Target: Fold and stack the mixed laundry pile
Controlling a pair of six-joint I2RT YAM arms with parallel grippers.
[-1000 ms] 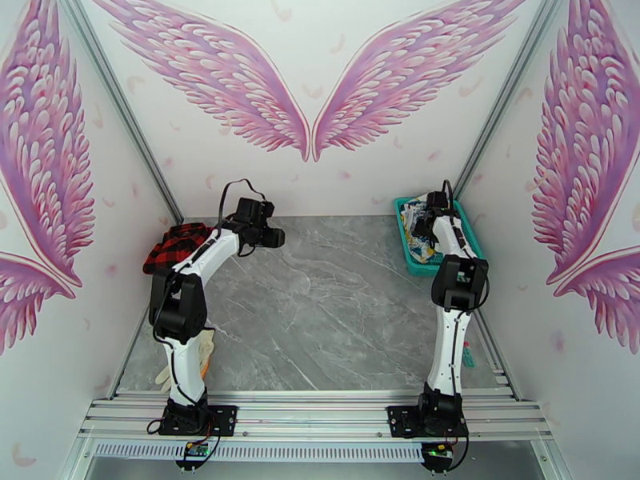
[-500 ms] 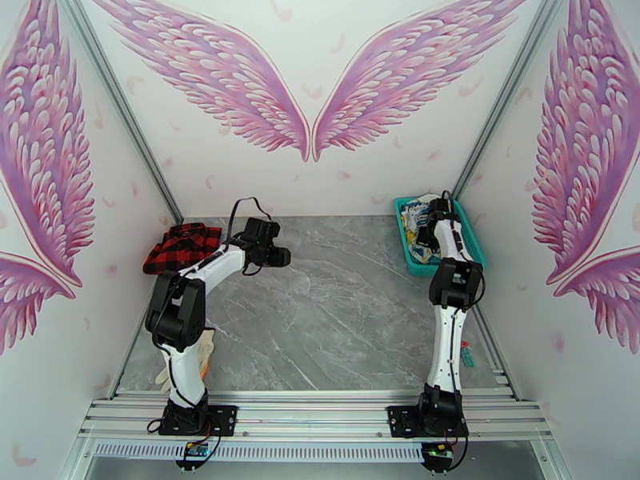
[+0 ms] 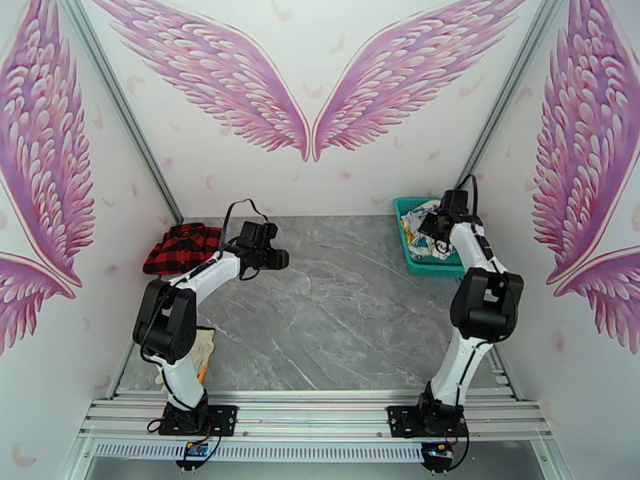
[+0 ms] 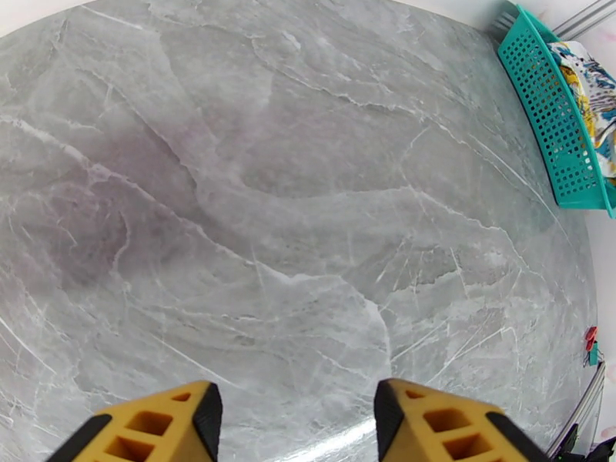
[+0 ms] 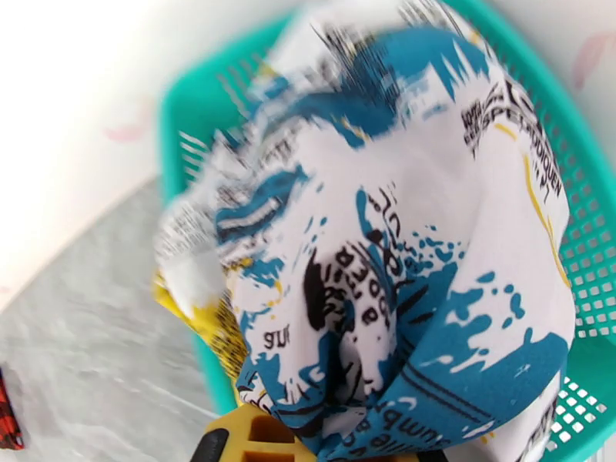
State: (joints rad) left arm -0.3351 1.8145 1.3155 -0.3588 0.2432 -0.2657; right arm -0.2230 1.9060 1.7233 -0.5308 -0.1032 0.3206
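I should next lift the garment with my right gripper, swing it toward my left gripper and release it from up high, as the clear middle marble is past the basket's rim from it.
The red-and-black check shirt [image 3: 181, 243] lies bunched at the table's far left edge. My left gripper [image 3: 270, 255] hovers to its right over bare marble, its yellow fingers [image 4: 162, 425] spread open with nothing between them. The white garment [image 3: 422, 230] with blue, yellow and teal print sits crumpled in the teal basket [image 3: 436, 268] at the far right. My right gripper [image 3: 437, 226] is shut on that garment. In the right wrist view the garment [image 5: 400, 248] bulges over a yellow finger [image 5: 254, 439] and hides the other one.
A beige glove-like cloth [image 3: 205, 351] lies by the left arm's base at the near left. The basket [image 4: 548, 121] stands against the right wall. A small red and teal item [image 4: 590, 344] sits at the table's right edge. Grey marble [image 3: 336, 306] spans the middle.
The right gripper has shut on the white garment in the basket, and the right arm's elbow has swung out to the right. The left gripper drifted slightly right of the shirt.
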